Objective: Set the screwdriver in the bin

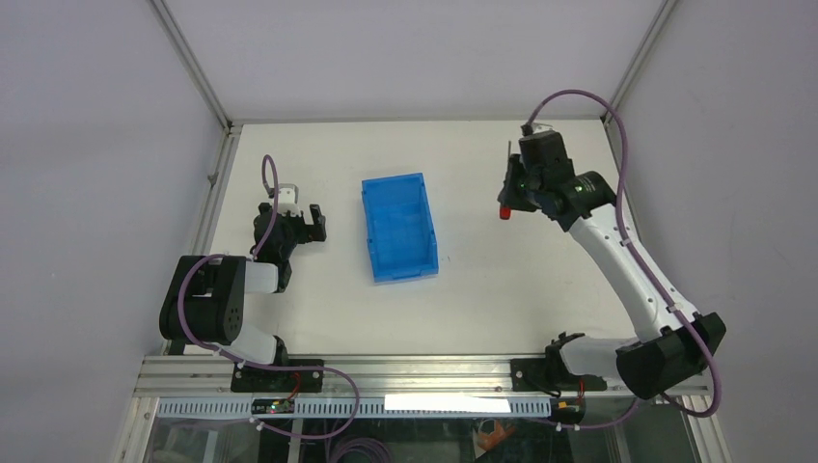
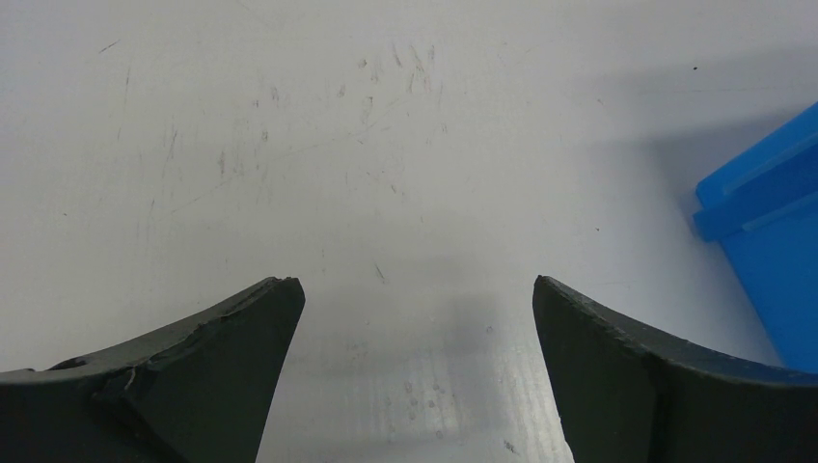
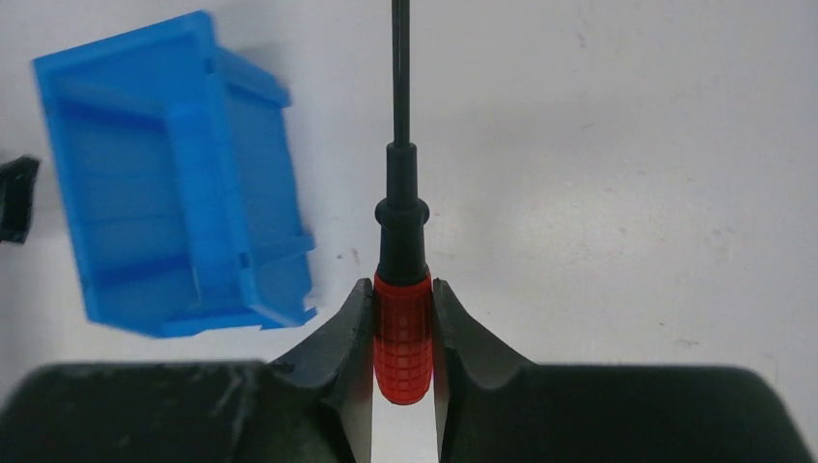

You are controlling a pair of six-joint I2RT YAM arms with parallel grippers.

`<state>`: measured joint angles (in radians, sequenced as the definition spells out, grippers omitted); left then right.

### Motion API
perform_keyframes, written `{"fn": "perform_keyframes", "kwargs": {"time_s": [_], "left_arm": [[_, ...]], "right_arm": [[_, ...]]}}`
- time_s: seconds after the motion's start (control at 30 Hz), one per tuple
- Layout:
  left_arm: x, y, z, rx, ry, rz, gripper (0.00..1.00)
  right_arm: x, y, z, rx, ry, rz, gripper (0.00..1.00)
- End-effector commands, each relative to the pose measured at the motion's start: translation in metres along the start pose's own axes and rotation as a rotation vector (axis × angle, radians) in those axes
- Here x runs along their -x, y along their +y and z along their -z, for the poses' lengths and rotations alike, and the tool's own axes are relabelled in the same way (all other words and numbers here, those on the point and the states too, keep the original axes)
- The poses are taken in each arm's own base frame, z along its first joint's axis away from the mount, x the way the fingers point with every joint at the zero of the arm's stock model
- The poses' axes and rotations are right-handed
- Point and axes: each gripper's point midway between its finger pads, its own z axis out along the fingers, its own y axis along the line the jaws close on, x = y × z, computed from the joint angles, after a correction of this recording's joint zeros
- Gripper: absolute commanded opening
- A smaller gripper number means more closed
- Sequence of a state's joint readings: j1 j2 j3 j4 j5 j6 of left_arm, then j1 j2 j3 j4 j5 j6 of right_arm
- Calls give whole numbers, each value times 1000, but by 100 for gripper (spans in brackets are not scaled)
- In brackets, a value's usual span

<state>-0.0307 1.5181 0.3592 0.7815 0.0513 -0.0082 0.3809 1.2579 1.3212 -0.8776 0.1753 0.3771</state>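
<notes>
I should next move my right gripper over and down into the empty bin (image 1: 400,231), which is lower and to the gripper's left in the top view, to let go of the screwdriver (image 1: 504,210).
My right gripper (image 3: 402,289) is shut on the red handle of the screwdriver (image 3: 402,338); its thin black shaft points away from the camera. In the top view the right gripper (image 1: 511,198) holds the screwdriver (image 1: 504,210) above the table, to the right of the bin. The blue bin (image 1: 398,227) stands in the middle of the table with nothing in it. It shows at the upper left of the right wrist view (image 3: 169,183) and at the right edge of the left wrist view (image 2: 767,231). My left gripper (image 1: 299,224) is open and empty, left of the bin; it shows low over bare table in its own view (image 2: 415,289).
White table top (image 1: 502,280) with a metal frame rail along the left edge (image 1: 214,193) and grey walls behind. A black part of the left arm shows at the left edge of the right wrist view (image 3: 14,198).
</notes>
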Motion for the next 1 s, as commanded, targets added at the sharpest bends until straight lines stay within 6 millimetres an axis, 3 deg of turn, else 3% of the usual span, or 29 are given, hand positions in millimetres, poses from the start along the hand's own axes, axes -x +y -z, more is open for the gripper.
{"fn": "perform_keyframes", "kwargs": {"time_s": [0.0, 0.13, 0.27, 0.43, 0.6, 0.77, 0.97], "left_arm": [[20, 1, -4, 5, -61, 13, 99], [21, 1, -4, 5, -62, 12, 99], [21, 1, -4, 6, -62, 12, 99], [21, 1, -4, 6, -62, 12, 99], [21, 1, -4, 6, -61, 13, 99], [21, 1, -4, 6, -62, 13, 99], [21, 1, -4, 5, -61, 12, 99]], "right_arm": [[7, 61, 26, 160, -21, 148, 4], [-8, 127, 28, 269, 0, 321, 5], [-25, 180, 17, 320, 28, 483, 7], [-52, 217, -23, 324, 99, 588, 6], [-85, 229, -71, 302, 172, 612, 7], [-119, 225, -109, 262, 255, 638, 9], [-145, 219, -134, 234, 303, 628, 18]]}}
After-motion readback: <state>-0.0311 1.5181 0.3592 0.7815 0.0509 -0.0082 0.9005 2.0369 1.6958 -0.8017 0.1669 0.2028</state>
